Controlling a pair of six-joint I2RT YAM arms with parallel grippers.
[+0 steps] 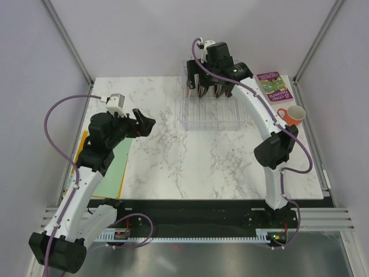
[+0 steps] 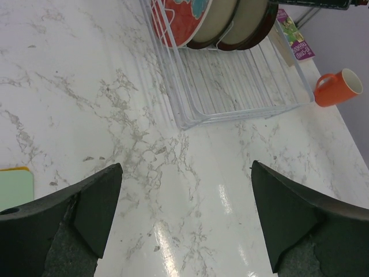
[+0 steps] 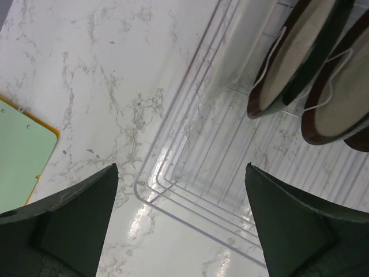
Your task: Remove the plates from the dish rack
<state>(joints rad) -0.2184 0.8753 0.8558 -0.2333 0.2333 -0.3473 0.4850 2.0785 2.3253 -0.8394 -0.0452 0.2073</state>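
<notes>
My right gripper should go down, tilt outward and close its fingers over the red patterned plate's near rim, because that plate stands upright at the end of the row of plates.
The clear dish rack (image 1: 211, 112) stands at the back middle of the table. Several dark-red-rimmed plates (image 1: 209, 88) stand upright in its far end. In the left wrist view a red patterned plate (image 2: 183, 23) and two cream plates (image 2: 223, 23) show in the rack (image 2: 230, 86). My right gripper (image 1: 202, 72) hangs open and empty above the rack, beside the plates. Its wrist view shows two cream plates (image 3: 291, 63) to the upper right of the gripper (image 3: 181, 166) and the rack's corner (image 3: 167, 187) below. My left gripper (image 1: 144, 122) is open and empty over bare marble, left of the rack; its wrist view also shows it (image 2: 185, 166).
An orange mug (image 1: 291, 115) and a purple book (image 1: 273, 85) lie right of the rack. A green mat with an orange edge (image 1: 109, 170) lies at the left under my left arm. Metal frame posts stand at the back corners.
</notes>
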